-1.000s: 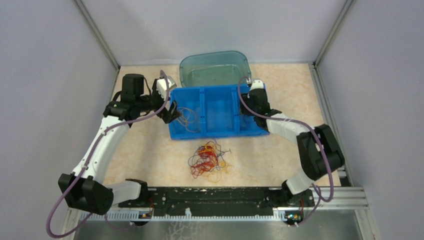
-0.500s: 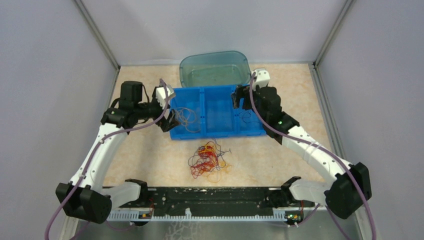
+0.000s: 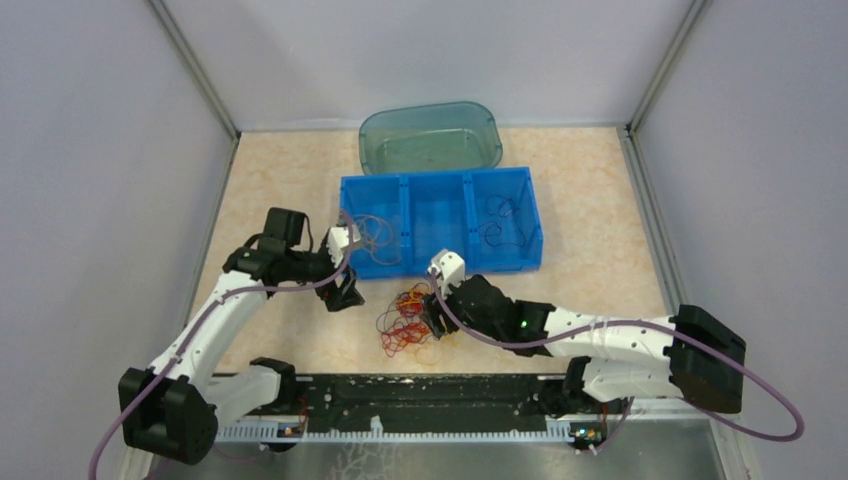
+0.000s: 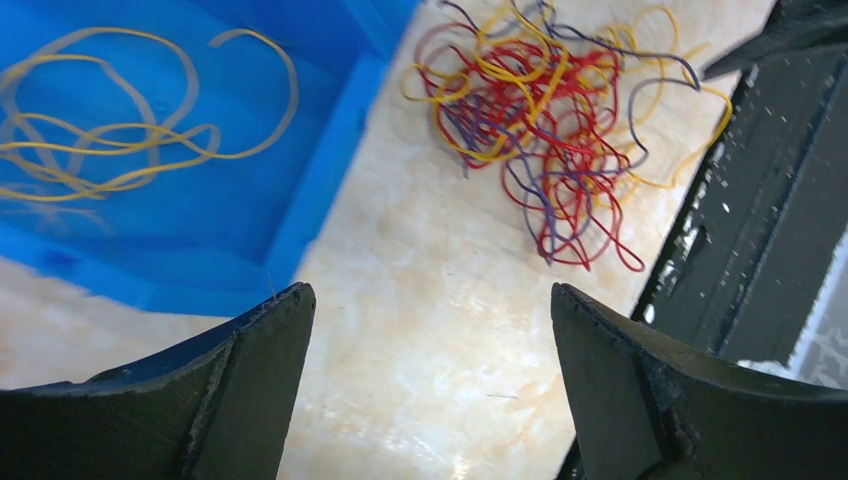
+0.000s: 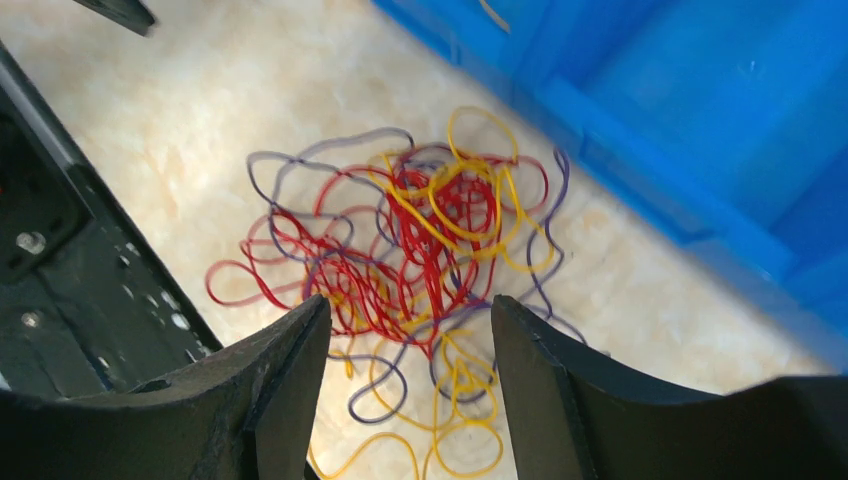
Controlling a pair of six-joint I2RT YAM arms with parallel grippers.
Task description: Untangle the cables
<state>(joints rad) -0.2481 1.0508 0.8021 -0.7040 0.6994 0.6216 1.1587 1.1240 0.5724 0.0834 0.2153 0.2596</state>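
My open left gripper lowers and shifts toward the clump onto a piece of purple cable (image 3: pixel 380 321) (image 4: pixel 545 245) next. The piece loops out at the clump's edge nearest that gripper.
The cables (image 3: pixel 412 322) are a clump of thin yellow, red and purple loops on the table in front of the blue bin. They show in the left wrist view (image 4: pixel 545 110) and the right wrist view (image 5: pixel 420 250). My right gripper (image 3: pixel 436 312) is open, just above the clump's right side, its jaws (image 5: pixel 408 330) astride the near loops. My left gripper (image 3: pixel 347 292) is open and empty (image 4: pixel 430 310) over bare table to the left of the clump, by the bin's front left corner.
A blue three-compartment bin (image 3: pixel 455 262) stands behind the clump; its left compartment holds yellow strands (image 4: pixel 110 130) and its right one dark strands (image 3: pixel 498 222). A teal tub (image 3: pixel 430 137) stands behind it. The black base rail (image 3: pixel 420 392) runs along the near edge.
Both arms have come away from the bin toward the near side. The right gripper swung from the bin's right compartment down over the clump; the left moved down to the bin's front left corner.
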